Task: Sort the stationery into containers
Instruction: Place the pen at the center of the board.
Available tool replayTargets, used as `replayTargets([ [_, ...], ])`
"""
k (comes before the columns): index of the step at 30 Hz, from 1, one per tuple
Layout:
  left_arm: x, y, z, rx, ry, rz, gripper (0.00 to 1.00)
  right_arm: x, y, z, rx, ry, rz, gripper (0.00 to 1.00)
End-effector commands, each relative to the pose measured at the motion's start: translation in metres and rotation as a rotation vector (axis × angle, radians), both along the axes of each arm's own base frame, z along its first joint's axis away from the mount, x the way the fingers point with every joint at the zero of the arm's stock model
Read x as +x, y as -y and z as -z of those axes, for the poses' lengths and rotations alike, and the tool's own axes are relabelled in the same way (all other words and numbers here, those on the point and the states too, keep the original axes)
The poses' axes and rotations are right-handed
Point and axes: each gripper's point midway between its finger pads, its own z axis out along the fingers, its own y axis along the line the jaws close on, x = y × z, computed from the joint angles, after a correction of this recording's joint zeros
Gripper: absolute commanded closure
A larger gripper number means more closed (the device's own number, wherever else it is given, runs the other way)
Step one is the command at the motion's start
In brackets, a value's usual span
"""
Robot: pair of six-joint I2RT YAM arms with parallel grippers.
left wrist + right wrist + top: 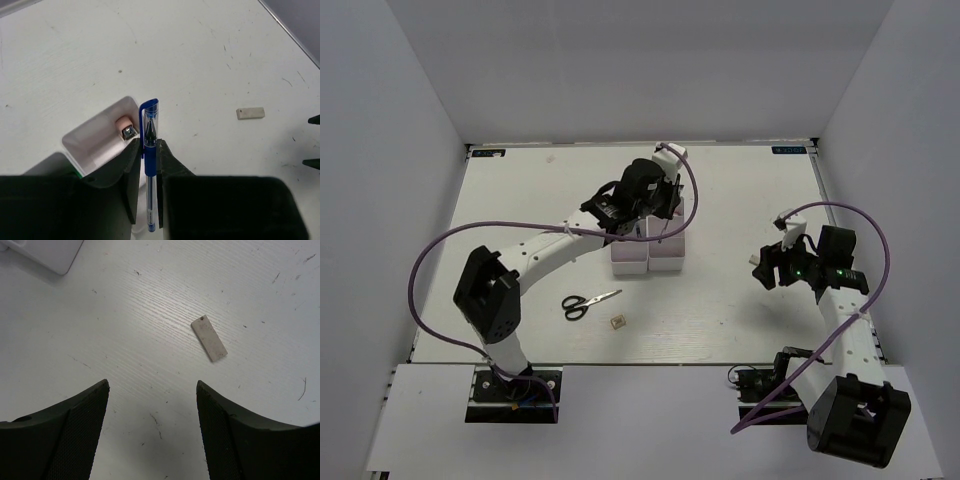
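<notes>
My left gripper moves down next toward the bin beside the one holding the pinkish item and releases the blue pen (149, 131), since its lower end hangs over that bin.
My left gripper (148, 143) is shut on the blue pen (149, 131), which it holds upright beside the rim of a white bin (88, 131). A small pinkish item (123, 123) lies in that bin. In the top view the left gripper (660, 208) hangs over the block of bins (632, 262). My right gripper (152, 385) is open and empty above the table, with the small white eraser (209, 338) just ahead and to its right. The eraser also shows in the left wrist view (250, 113). The purple marker and the dark slim pen are out of view.
The black-handled scissors (588, 303) and the tiny beige block (617, 322) lie on the table in front of the bins, to the left. A bin corner (50, 255) shows at the top left of the right wrist view.
</notes>
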Motion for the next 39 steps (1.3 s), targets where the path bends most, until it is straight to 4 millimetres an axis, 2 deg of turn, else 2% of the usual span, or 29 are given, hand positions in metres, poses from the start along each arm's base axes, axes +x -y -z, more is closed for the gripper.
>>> replayTargets([
  [1,0.018,0.014,-0.024,-0.103,0.064,0.076,0.99,0.005,0.001,0.003,0.002,0.012,0.004,0.27],
  [2,0.019,0.017,-0.018,-0.106,0.048,0.092,0.99,0.005,0.001,0.004,0.003,0.012,0.002,0.27],
  [3,0.029,0.013,-0.022,-0.129,0.057,0.076,0.99,0.005,0.001,0.005,0.009,0.007,0.0,0.27],
  [7,0.042,0.013,-0.013,-0.146,0.046,0.08,0.99,0.005,0.0,0.009,0.008,0.002,-0.004,0.27],
  [11,0.046,0.011,0.003,-0.131,0.029,0.089,0.99,0.004,-0.001,0.012,0.013,-0.008,-0.008,0.27],
  [13,0.048,0.011,0.004,-0.137,0.042,0.093,0.99,0.005,-0.001,0.012,0.017,-0.005,-0.011,0.27],
  [18,0.042,0.01,0.021,-0.131,0.015,0.111,0.99,0.004,-0.002,0.012,0.02,-0.005,-0.017,0.23],
  [19,0.038,0.012,0.019,-0.137,0.017,0.128,0.99,0.004,-0.002,0.012,0.02,-0.003,-0.017,0.23],
  [20,0.036,0.011,0.026,-0.126,0.009,0.131,0.99,0.004,-0.002,0.013,0.019,-0.006,-0.019,0.23],
  [28,0.028,0.011,0.038,-0.075,0.021,0.146,0.99,0.003,-0.004,0.01,0.023,-0.001,-0.022,0.21],
  [33,0.026,0.014,0.034,-0.071,0.038,0.151,0.99,0.002,-0.004,0.009,0.022,0.003,-0.022,0.21],
  [39,0.019,0.021,-0.004,-0.122,0.099,0.181,0.99,0.001,-0.004,0.013,0.025,-0.008,-0.024,0.21],
])
